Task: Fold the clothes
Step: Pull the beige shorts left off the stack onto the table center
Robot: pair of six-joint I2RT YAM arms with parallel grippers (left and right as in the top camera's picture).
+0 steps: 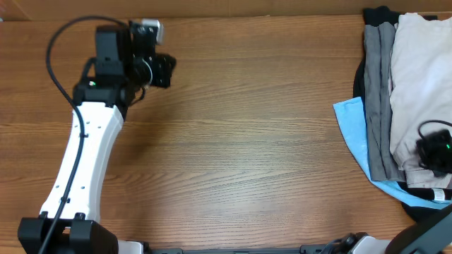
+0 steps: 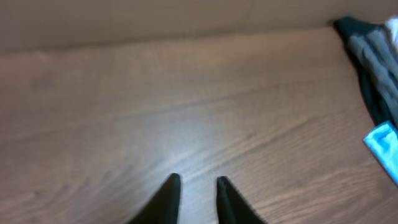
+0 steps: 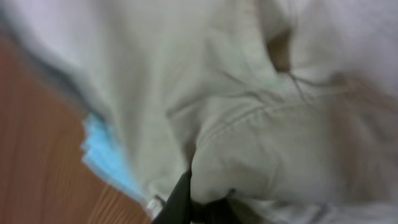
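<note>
My right gripper takes the beige shorts off the pile next, left in the overhead view, over the table's middle, where empty wood leaves room.
The clothes lie in a pile at the table's right edge. Pale beige shorts are on top, over a grey piece, a light-blue piece and a black piece. My right gripper sits on the near part of the shorts. In the right wrist view it is shut on a bunched fold of the beige shorts, with the light-blue piece beneath. My left gripper hovers at the far left, well away from the pile. Its fingertips are a narrow gap apart with nothing between them.
The wooden table stretches between the two arms. The left arm's white link runs from the near left edge up to the far left. In the left wrist view the grey piece and the light-blue piece show at the right.
</note>
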